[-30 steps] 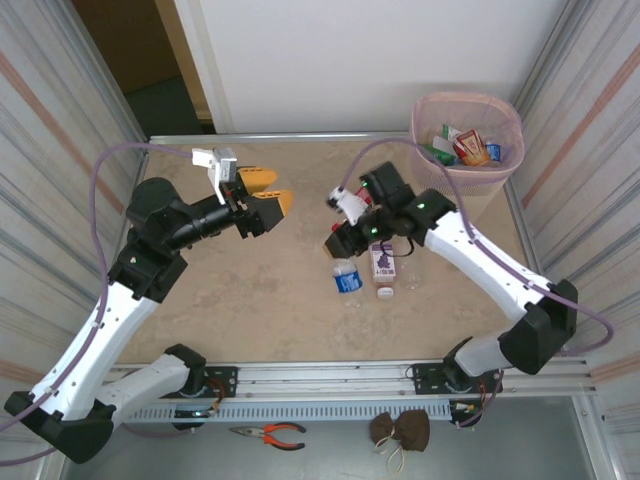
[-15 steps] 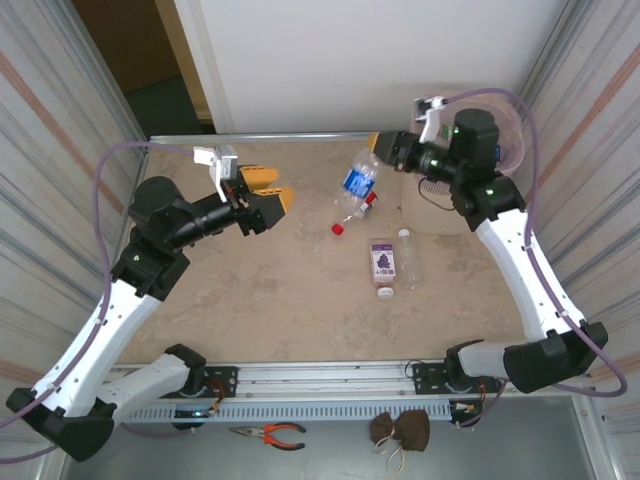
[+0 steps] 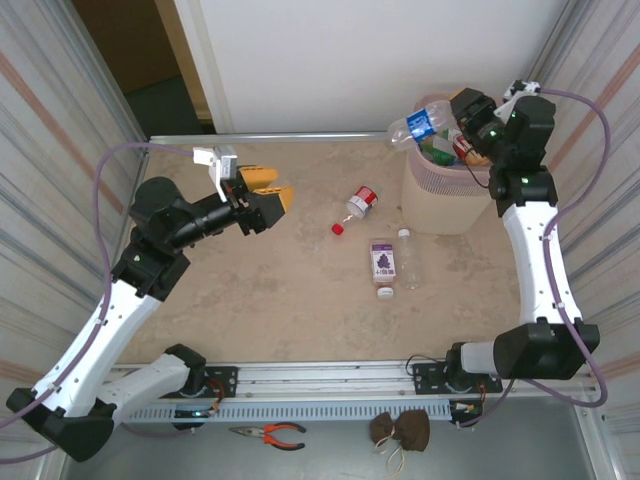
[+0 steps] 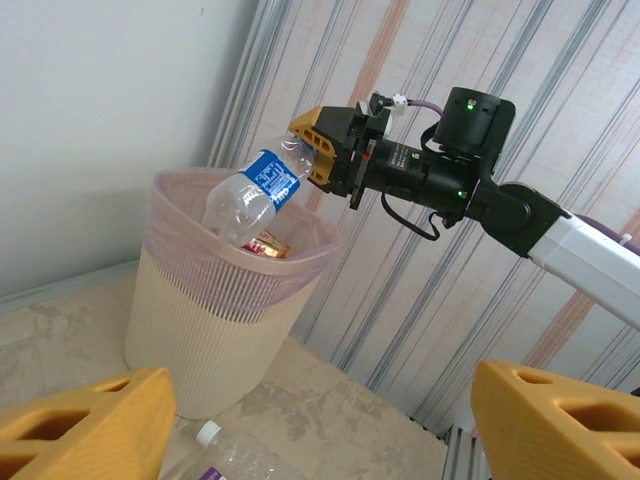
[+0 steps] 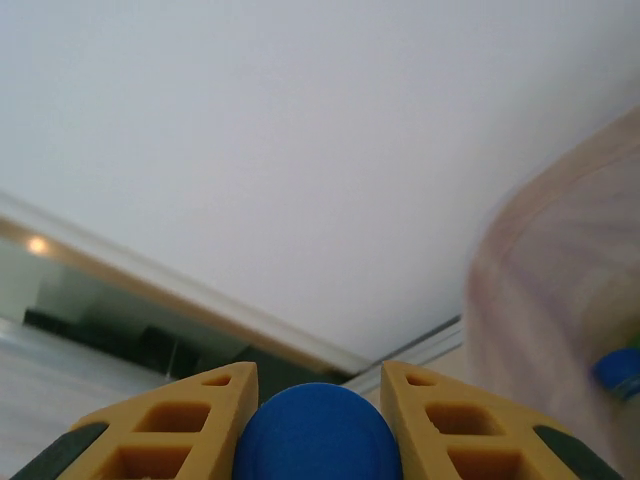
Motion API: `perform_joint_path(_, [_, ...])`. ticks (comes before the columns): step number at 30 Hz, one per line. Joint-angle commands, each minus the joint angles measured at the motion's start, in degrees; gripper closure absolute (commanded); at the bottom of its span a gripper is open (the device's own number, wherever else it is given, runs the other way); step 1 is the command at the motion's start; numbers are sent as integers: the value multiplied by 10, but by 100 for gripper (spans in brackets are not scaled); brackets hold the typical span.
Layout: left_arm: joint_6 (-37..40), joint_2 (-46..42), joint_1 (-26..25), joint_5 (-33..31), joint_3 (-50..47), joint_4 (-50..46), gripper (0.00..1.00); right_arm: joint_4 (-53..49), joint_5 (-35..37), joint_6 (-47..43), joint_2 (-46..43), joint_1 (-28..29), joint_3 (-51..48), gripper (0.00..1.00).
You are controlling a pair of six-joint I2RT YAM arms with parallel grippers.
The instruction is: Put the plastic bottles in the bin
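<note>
The bottle's bottom sticks out past the bin's rim. My right gripper will next bring the bottle outward and lower, over the bin's opening [image 5: 585, 290], to release the blue cap [image 5: 318, 432].
My right gripper [image 3: 457, 113] is shut on the blue cap [image 5: 318, 432] of a clear plastic bottle with a blue label [image 3: 424, 124]. The bottle is tilted, with its body over the left rim of the bin [image 3: 440, 205]. In the left wrist view the same bottle [image 4: 250, 195] hangs base-down over the bin's pink mesh rim [image 4: 190, 265], held by the right gripper [image 4: 322, 150]. Three more bottles lie on the table: a red-labelled one [image 3: 359, 203], a purple-labelled one [image 3: 383, 262] and a clear one [image 3: 406, 256]. My left gripper [image 3: 264, 190] stands open above the table's left side, holding nothing.
Coloured packaging [image 3: 470, 148] lies inside the bin. A small red cap [image 3: 337, 229] is on the red-labelled bottle. Corrugated walls [image 3: 60, 150] close both sides. Pliers [image 3: 272, 433] and a brown pouch [image 3: 400, 430] lie below the front rail.
My right arm lifted the blue-labelled bottle from mid-table and swung it up and right to the bin's rim. The left arm has stayed still.
</note>
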Motion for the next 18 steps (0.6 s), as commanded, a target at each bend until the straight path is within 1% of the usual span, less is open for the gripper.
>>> perform_joint_path(1, [-3, -11, 3, -6, -6, 19, 22, 29, 54, 28, 18, -30, 21, 82])
perform_joint_path(7, [-9, -13, 3, -10, -8, 18, 22, 51, 97, 38, 69, -71, 32, 82])
perform_joint_path(9, [-9, -12, 3, -11, -8, 17, 22, 58, 97, 42, 92, -79, 45, 82])
perform_joint_path(18, [-22, -3, 3, -11, -19, 28, 22, 78, 94, 54, 195, -84, 101, 82])
